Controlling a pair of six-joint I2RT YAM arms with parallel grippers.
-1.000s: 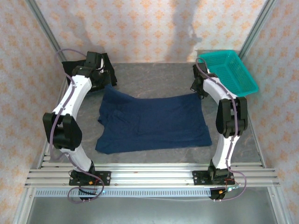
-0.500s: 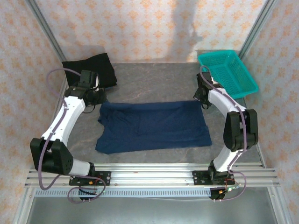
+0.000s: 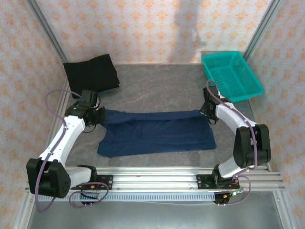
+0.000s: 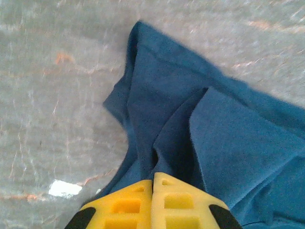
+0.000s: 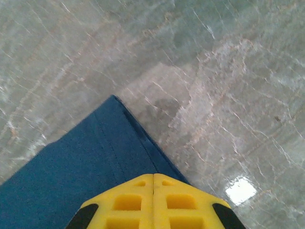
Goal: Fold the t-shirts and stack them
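I will pull the shirt's far corner back toward the shirt's near corner (image 3: 105, 150) with my left gripper next, then let go of it there, because the near part of the shirt is still uncovered.
The navy blue t-shirt (image 3: 155, 133) lies across the middle of the table, its far edge lifted and carried toward the near side. My left gripper (image 3: 96, 116) is shut on the shirt's far left corner (image 4: 157, 124), the cloth bunched in folds at the yellow pads (image 4: 124, 205). At the far right corner my right gripper (image 3: 206, 111) is shut on the hemmed corner (image 5: 114, 152), which runs under the closed yellow fingertips (image 5: 128, 200). A folded black t-shirt (image 3: 91, 74) rests at the back left. The navy shirt's print is hidden.
A teal mesh basket (image 3: 232, 75) stands at the back right corner. Patterned walls close in the table on three sides. The aluminium rail (image 3: 152, 180) with both arm bases runs along the near edge. Bare grey marbled tabletop (image 3: 157, 88) lies behind the navy shirt.
Both grippers moved toward the near edge, pulling the navy shirt's far edge over itself. The visible cloth is narrower front to back. The left arm has cleared the black shirt.
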